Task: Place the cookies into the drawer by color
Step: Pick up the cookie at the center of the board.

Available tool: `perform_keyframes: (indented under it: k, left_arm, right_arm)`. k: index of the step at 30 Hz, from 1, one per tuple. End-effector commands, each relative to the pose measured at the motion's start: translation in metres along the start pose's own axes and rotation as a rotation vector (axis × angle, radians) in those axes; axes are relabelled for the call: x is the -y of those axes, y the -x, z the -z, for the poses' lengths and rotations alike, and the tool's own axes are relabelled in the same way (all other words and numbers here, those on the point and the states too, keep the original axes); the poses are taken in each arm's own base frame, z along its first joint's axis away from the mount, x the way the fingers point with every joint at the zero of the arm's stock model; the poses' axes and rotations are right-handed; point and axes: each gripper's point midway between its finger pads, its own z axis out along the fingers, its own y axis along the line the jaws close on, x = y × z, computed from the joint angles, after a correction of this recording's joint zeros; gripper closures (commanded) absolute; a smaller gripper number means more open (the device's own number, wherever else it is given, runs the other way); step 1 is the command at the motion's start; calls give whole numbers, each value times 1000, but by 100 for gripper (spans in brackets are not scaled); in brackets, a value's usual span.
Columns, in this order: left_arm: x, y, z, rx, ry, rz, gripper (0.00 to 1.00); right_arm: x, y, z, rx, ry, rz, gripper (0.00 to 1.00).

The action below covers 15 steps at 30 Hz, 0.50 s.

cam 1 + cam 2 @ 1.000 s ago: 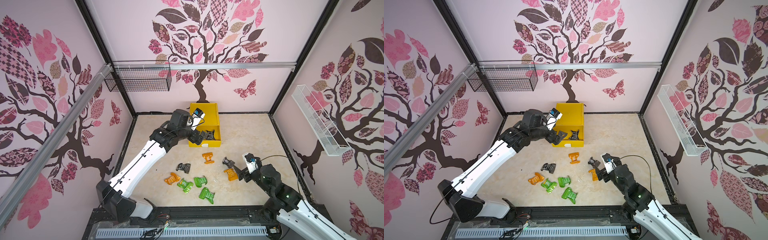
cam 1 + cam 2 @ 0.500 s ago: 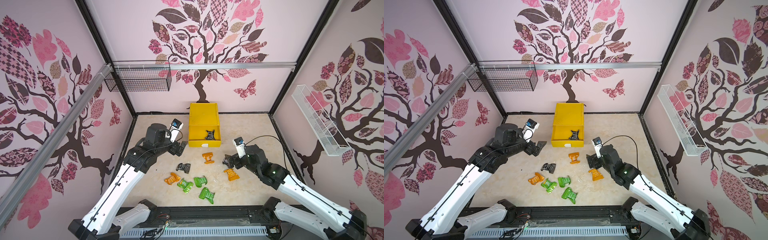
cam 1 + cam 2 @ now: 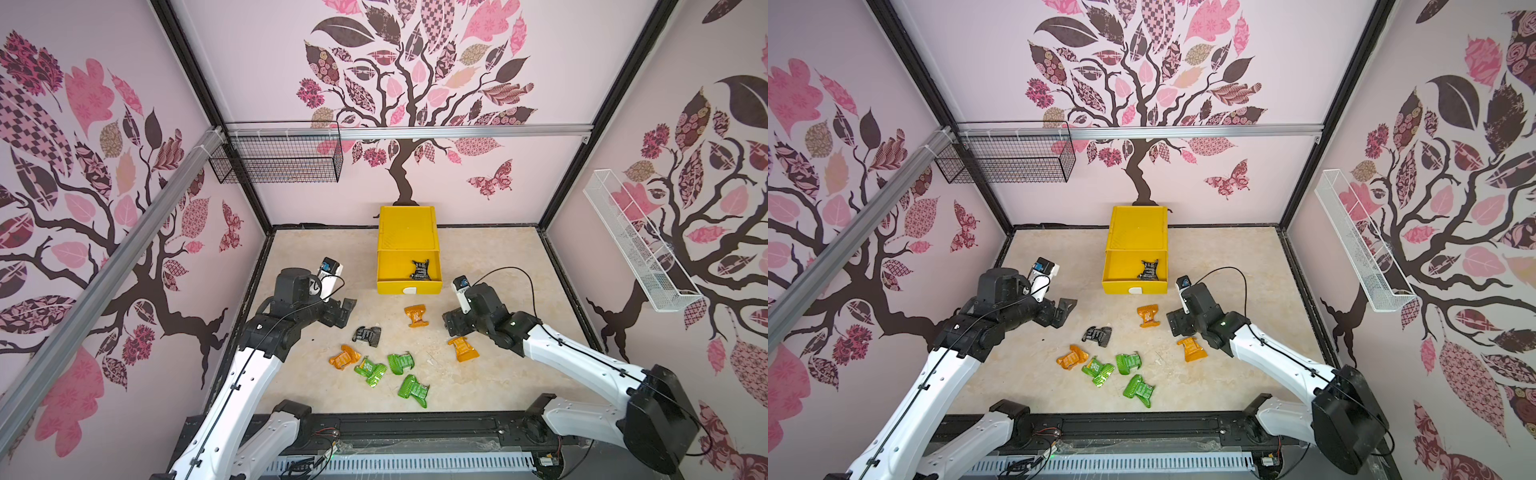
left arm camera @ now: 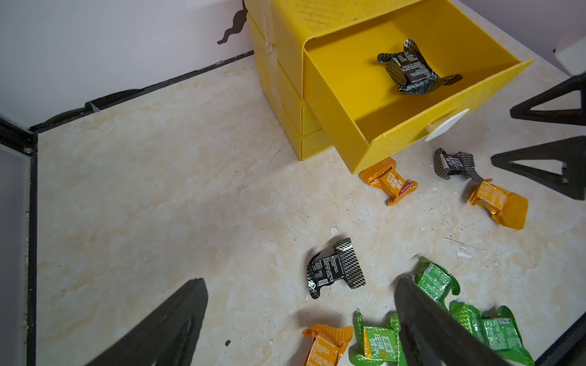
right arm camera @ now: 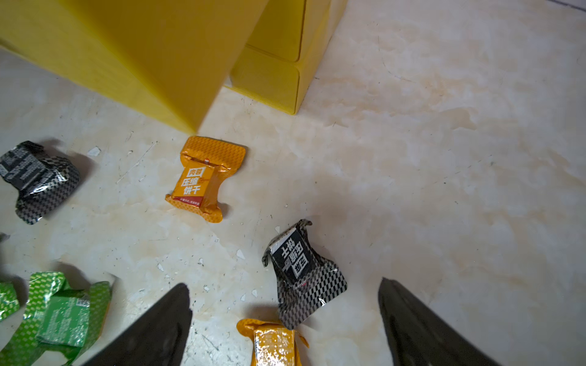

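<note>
The robot's right gripper should go down onto the cookie's white-lettered middle [image 5: 294, 258] and close on the cookie's sides, because the black cookie lies below, between the open fingers.
The yellow drawer [image 3: 407, 237] stands at the back wall with its top drawer [image 4: 396, 139] pulled out; one black cookie [image 3: 420, 270] lies inside it. On the floor lie two black cookies [image 3: 368, 336], three orange cookies [image 3: 415, 316] [image 3: 463, 348] [image 3: 344, 356] and three green cookies [image 3: 370, 369] [image 3: 401, 361] [image 3: 413, 390]. My left gripper [image 3: 347, 309] hangs open and empty just left of one of the floor's black cookies [image 4: 333, 269]. My right gripper [image 5: 284, 285] is open low over another black cookie [image 5: 301, 269], which lies between its fingers, touching an orange one [image 5: 274, 343].
A black wire basket [image 3: 276, 160] hangs on the back-left wall and a white wire shelf [image 3: 636, 245] on the right wall. The black frame rail [image 3: 415, 424] runs along the front edge. The two lower drawers [image 4: 309, 133] are shut.
My left gripper has pulled back from the open drawer to the front left, leaving the black cookie inside. My right arm has reached forward over the black cookie on the right.
</note>
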Motion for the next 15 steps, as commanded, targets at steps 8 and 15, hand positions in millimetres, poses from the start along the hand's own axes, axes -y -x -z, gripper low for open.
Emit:
perform_keyframes:
  k: [8,15]
  left_arm:
    - [9,-5,-17,24,-69,61,3]
    - [4,-8,-19,11,-42,57,3]
  right_arm:
    - [4,-11,-44,-63,24,-80,9]
    - [2,-22,-62,-164,15,-88,12]
